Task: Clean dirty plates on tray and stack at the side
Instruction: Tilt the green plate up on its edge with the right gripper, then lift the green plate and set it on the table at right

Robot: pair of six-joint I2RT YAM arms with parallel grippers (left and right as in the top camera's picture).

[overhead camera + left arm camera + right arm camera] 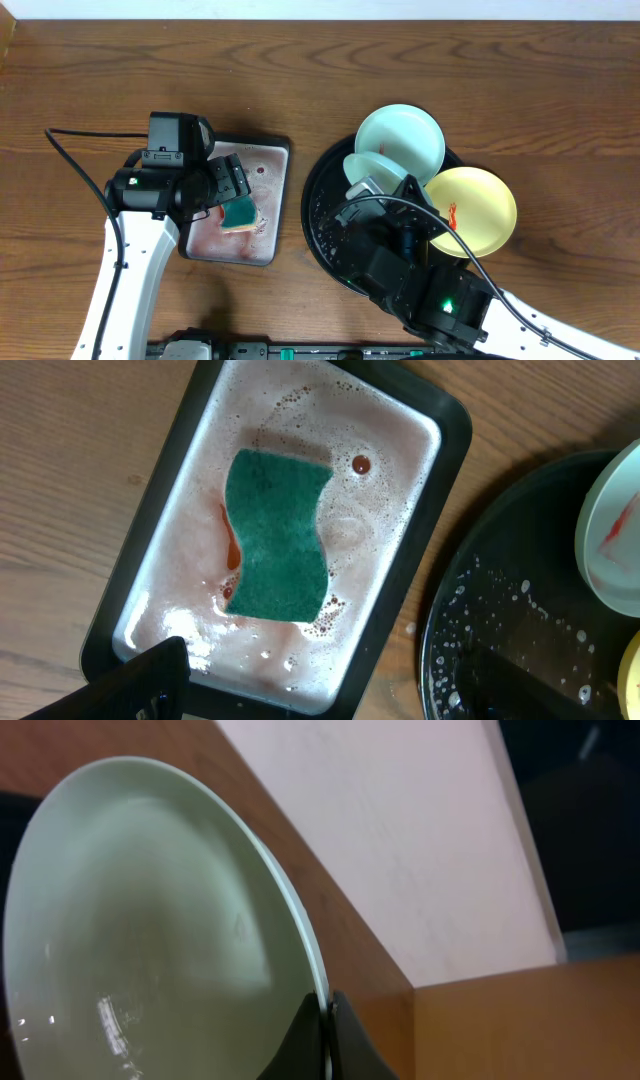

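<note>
The pale mint plate's rim goes past the yellow plate (480,210) and down for my right gripper's release next. Bare table lies below and right in the overhead view.
My right gripper (328,1010) is shut on the rim of a pale mint plate (150,940) and holds it tilted on edge above the black tray (318,215); overhead shows this plate (372,168) at the gripper (365,190). A second mint plate (405,135) rests at the tray's far side; the left wrist view shows a red smear on it (610,530). A yellow plate (480,210) with a red smear sits on the tray's right rim. My left gripper (325,660) is open and empty above the green sponge (278,535).
The sponge (240,213) lies in pinkish soapy water in a small rectangular white dark-rimmed tray (275,150), left of the black tray. Soap drops dot the black tray (520,610). Bare wooden table surrounds both trays.
</note>
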